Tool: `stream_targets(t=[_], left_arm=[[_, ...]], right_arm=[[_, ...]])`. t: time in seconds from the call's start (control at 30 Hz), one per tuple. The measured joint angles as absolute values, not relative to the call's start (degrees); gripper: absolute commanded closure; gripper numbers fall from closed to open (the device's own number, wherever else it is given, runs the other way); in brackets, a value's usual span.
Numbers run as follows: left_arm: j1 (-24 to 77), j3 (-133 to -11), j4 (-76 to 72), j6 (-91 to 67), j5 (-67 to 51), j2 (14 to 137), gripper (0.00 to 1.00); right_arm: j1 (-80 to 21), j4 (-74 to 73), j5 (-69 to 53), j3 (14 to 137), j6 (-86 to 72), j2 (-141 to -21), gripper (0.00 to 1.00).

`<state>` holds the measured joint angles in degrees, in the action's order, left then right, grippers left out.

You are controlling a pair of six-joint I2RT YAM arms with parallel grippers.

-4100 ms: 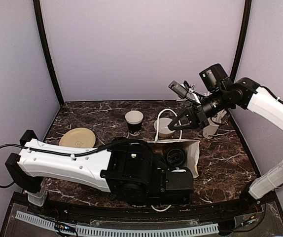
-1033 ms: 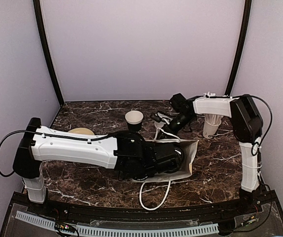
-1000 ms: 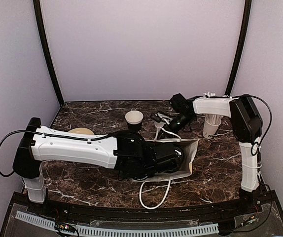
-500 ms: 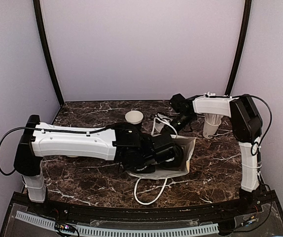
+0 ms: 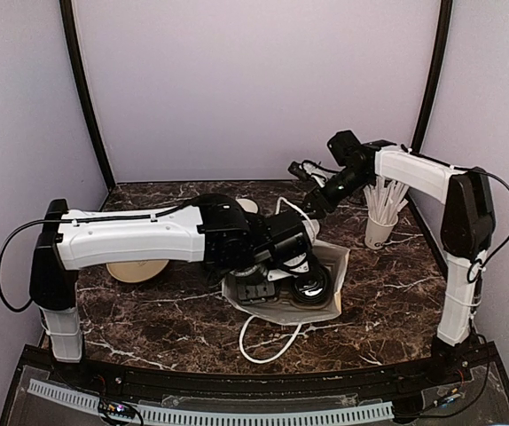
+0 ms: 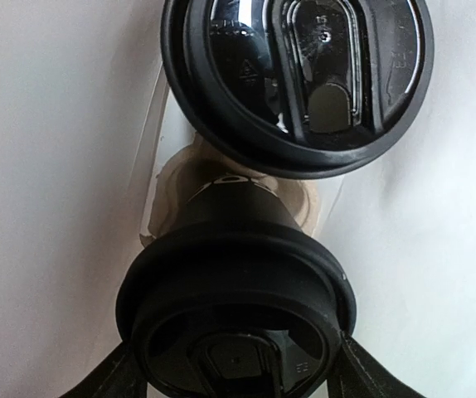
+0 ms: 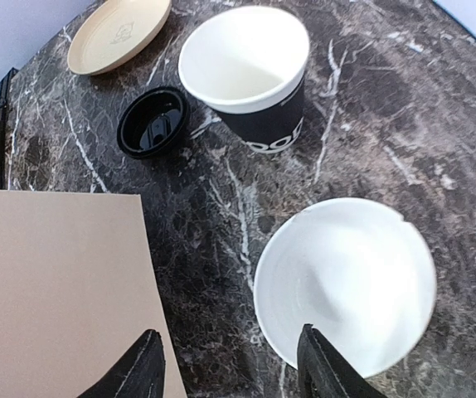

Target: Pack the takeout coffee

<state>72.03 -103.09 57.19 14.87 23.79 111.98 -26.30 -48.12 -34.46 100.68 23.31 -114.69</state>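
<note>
My left gripper eases down next and releases the cup there, since the cup's base already points into the brown carrier pocket (image 6: 182,186) below it.
A takeout coffee cup (image 6: 236,274) with a black dome lid hangs in my left gripper (image 6: 236,375), which is shut on the lid's rim, one finger on each side. A second lidded cup (image 6: 296,75) stands just beyond it, inside the white paper bag (image 5: 330,266). From above, my left wrist (image 5: 277,248) reaches down into that bag. My right gripper (image 7: 225,365) hovers open and empty above the table, between the bag's tan side (image 7: 47,298) and a low white bowl (image 7: 346,282). An uncovered black cup (image 7: 246,66) stands farther back, with a loose black lid (image 7: 153,122) beside it.
A beige plate (image 7: 120,23) lies at the back left, partly under my left arm in the top view. A white cup of wrapped straws (image 5: 380,222) stands at the back right. The bag's white cord handle (image 5: 268,342) loops toward the front edge.
My right gripper has moved down and away from the bag toward the back wall and its jaws have widened. My left arm has swung backward, and the bag has shifted left with it.
</note>
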Motion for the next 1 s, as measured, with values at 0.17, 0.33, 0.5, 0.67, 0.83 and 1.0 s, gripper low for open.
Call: stream_targets(t=[0.17,0.33,0.5,0.67,0.83,1.0], left_arm=[[70.9,-104.3,58.0,14.3,21.6,112.4,0.60],[70.8,-105.4,58.4,14.4,23.0,113.2,0.61],[70.8,-105.7,58.4,14.7,25.4,113.8,0.62],[71.5,-105.4,58.0,14.7,27.5,113.7,0.62],[72.7,-100.5,54.0,15.2,30.0,111.7,0.62],[73.8,-96.1,50.3,17.0,32.5,109.0,0.63]], right_arm=[[-25.1,-48.4,-32.0,101.4,23.3,-109.8,0.43],[-24.8,-47.9,-31.3,100.1,22.7,-104.3,0.42],[-24.8,-46.1,-31.3,95.3,21.6,-100.5,0.44],[-24.8,-43.2,-30.2,89.8,20.7,-102.2,0.44],[-25.8,-40.5,-29.4,84.5,20.4,-105.6,0.44],[-28.5,-38.3,-29.1,81.5,20.3,-109.1,0.45]])
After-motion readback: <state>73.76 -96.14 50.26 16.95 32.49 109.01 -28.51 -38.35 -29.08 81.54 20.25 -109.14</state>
